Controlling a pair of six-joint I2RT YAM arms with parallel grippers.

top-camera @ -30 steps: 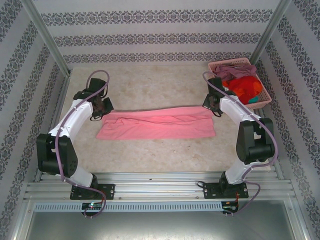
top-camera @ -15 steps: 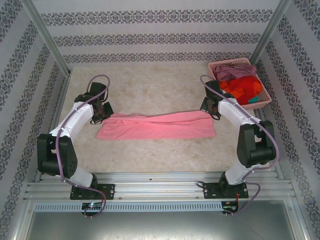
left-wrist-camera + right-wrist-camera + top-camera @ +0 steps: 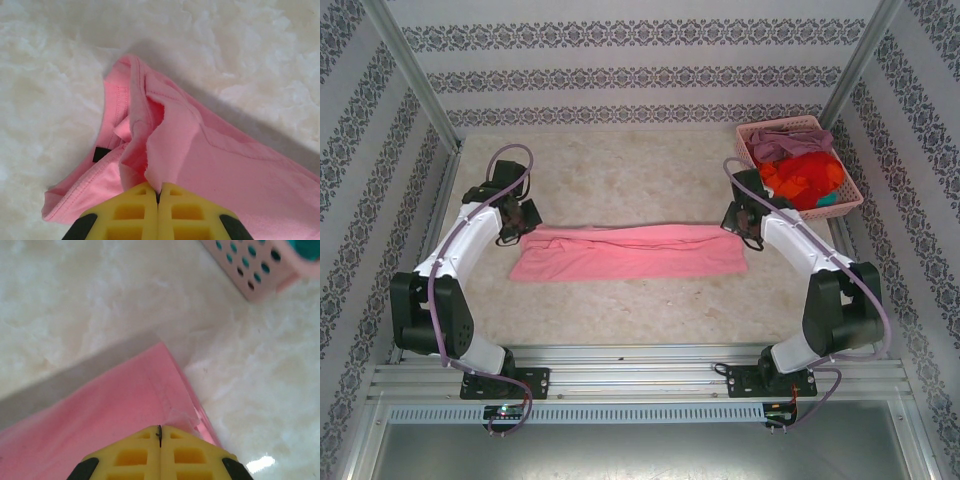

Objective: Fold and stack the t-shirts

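Note:
The t-shirt's near layer [image 3: 718, 260] still lies uncovered, so my right gripper will next bring the pink t-shirt's edge back toward my base, down over it and let go.
A light pink t-shirt [image 3: 630, 255] lies as a long folded strip across the middle of the table. My left gripper [image 3: 527, 222] sits at its far left corner, and in the left wrist view the yellow fingers [image 3: 130, 210] are shut [image 3: 159, 192] on a raised fold of pink cloth [image 3: 225, 165]. My right gripper [image 3: 738, 225] is at the strip's far right corner, shut [image 3: 160, 431] on the pink edge [image 3: 110, 410]. A mauve t-shirt [image 3: 785, 140], an orange-red t-shirt [image 3: 805, 178] and a bit of teal cloth [image 3: 830, 198] are piled in the basket.
The pink lattice basket [image 3: 840, 208] stands at the far right corner, its holed side [image 3: 250, 270] also close to my right gripper. Patterned walls and metal posts enclose the table. Bare table lies beyond and in front of the pink strip.
Both grippers have drawn slightly toward the near edge, carrying the shirt's far edge with them. The strip looks a little narrower and flatter than a second ago.

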